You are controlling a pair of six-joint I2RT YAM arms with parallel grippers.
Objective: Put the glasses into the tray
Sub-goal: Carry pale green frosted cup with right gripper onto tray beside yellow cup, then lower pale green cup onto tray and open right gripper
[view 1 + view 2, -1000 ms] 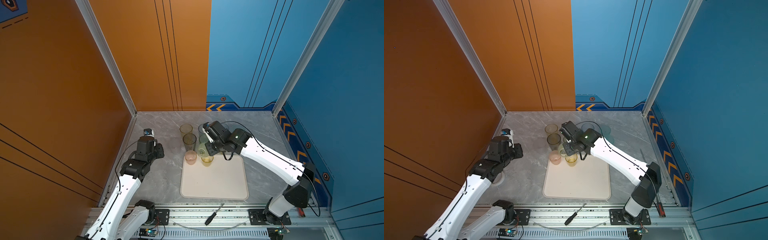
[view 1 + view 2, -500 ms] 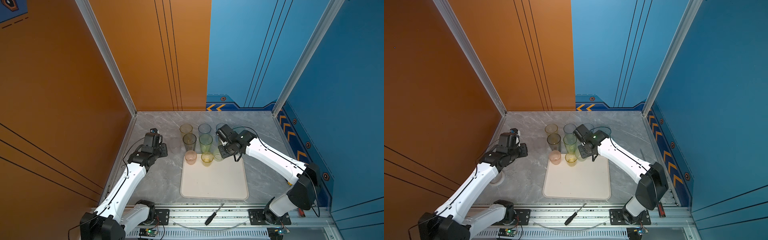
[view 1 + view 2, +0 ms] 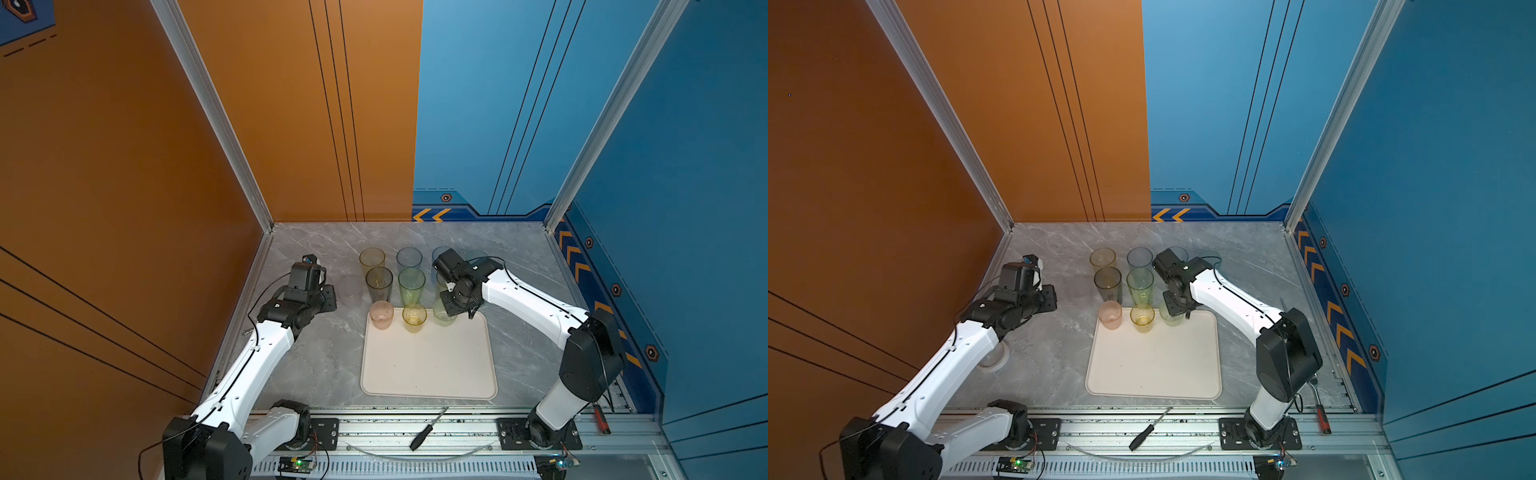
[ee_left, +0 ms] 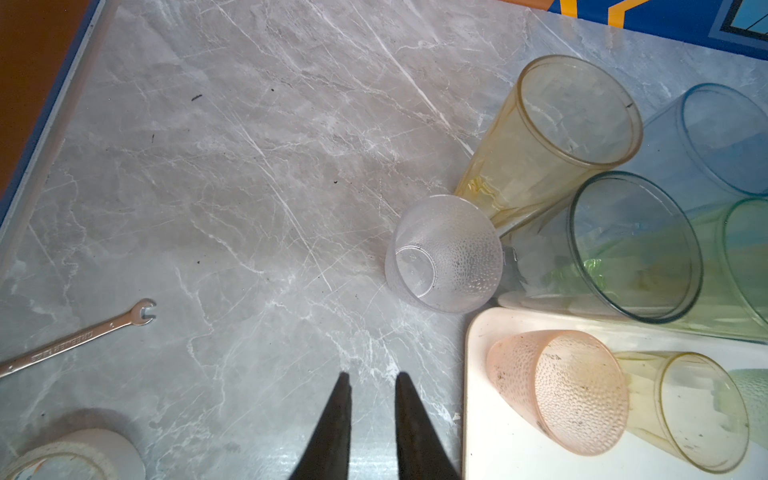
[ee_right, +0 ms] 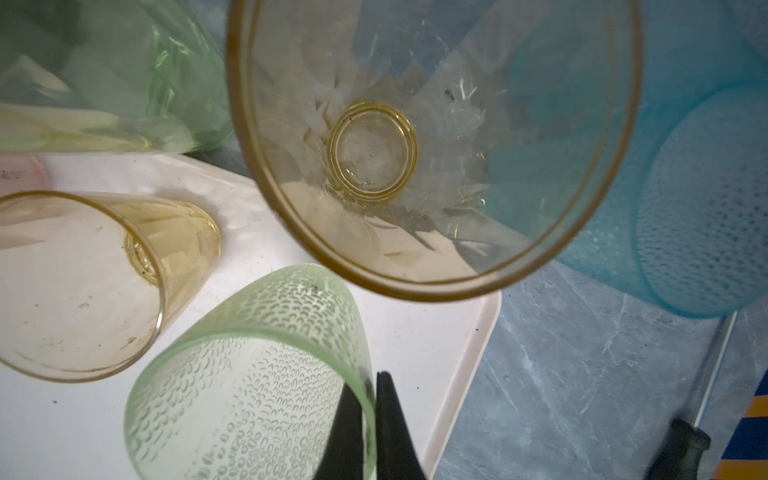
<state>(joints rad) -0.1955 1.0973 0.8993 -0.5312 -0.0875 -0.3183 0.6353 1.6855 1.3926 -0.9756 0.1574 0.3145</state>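
The right gripper comes down next to set the green glass on the tray's bare far corner [image 5: 392, 332] below it, beside the yellow glass. Then it releases the green glass's rim.
The cream tray [image 3: 428, 365] lies on the marble table. Along its far edge are a pink glass [image 3: 381, 314], a short yellow glass [image 3: 414, 318] and a short dimpled green glass [image 3: 441, 314]. My right gripper [image 5: 370, 386] is shut on the green glass's rim [image 5: 365, 374], one finger inside and one outside. Behind the tray stand tall glasses: yellow [image 3: 372, 258], blue [image 3: 409, 258], smoke grey [image 3: 379, 283], green [image 3: 411, 285] and teal [image 5: 702, 199]. A clear short glass [image 4: 444, 253] stands left of them. My left gripper [image 4: 371, 380] hangs narrowly open and empty, short of the clear glass.
A wrench [image 4: 79, 336] and a tape roll [image 3: 994, 357] lie on the table near the left wall. A black-handled screwdriver [image 3: 428, 430] rests on the front rail, and a red-handled tool [image 3: 600, 419] lies at the front right. Walls close in the table at the back and on both sides.
My right gripper has moved from over the tall glasses to the tray's far edge with the green glass. The left arm has reached towards the glasses, its jaws parting slightly.
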